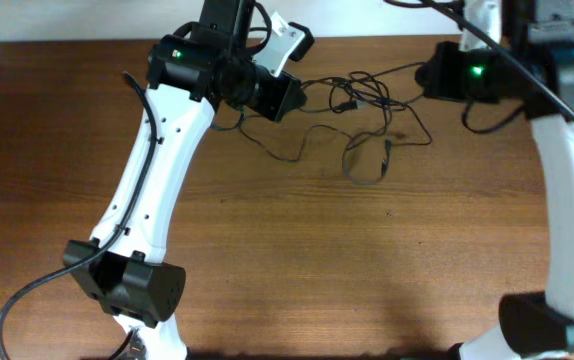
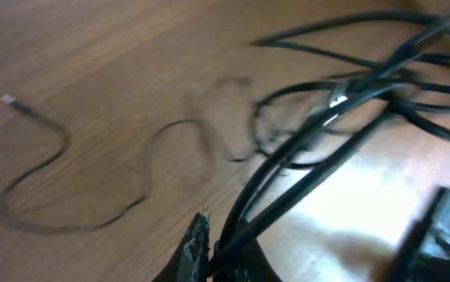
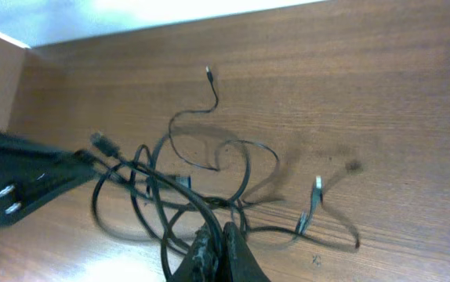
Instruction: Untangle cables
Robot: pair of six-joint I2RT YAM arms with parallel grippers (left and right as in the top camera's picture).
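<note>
The wood will be under my left gripper when it opens. My left gripper needs to pull away from my right gripper next, then open out there, before it comes back toward the middle.
The cables are thin black cords held up in a loose tangle above the wooden table, at the far middle between my two grippers. My left gripper is at the tangle's left end. In the left wrist view it is shut on a bunch of cables that run up and to the right. My right gripper is at the tangle's right end. In the right wrist view it is shut on one cable of the looping tangle.
One thin cable trails off over the table to a silvery plug. Other loose plug ends hang above the wood. The left gripper's black body shows at the left in the right wrist view. A pale wall edges the table's far side.
</note>
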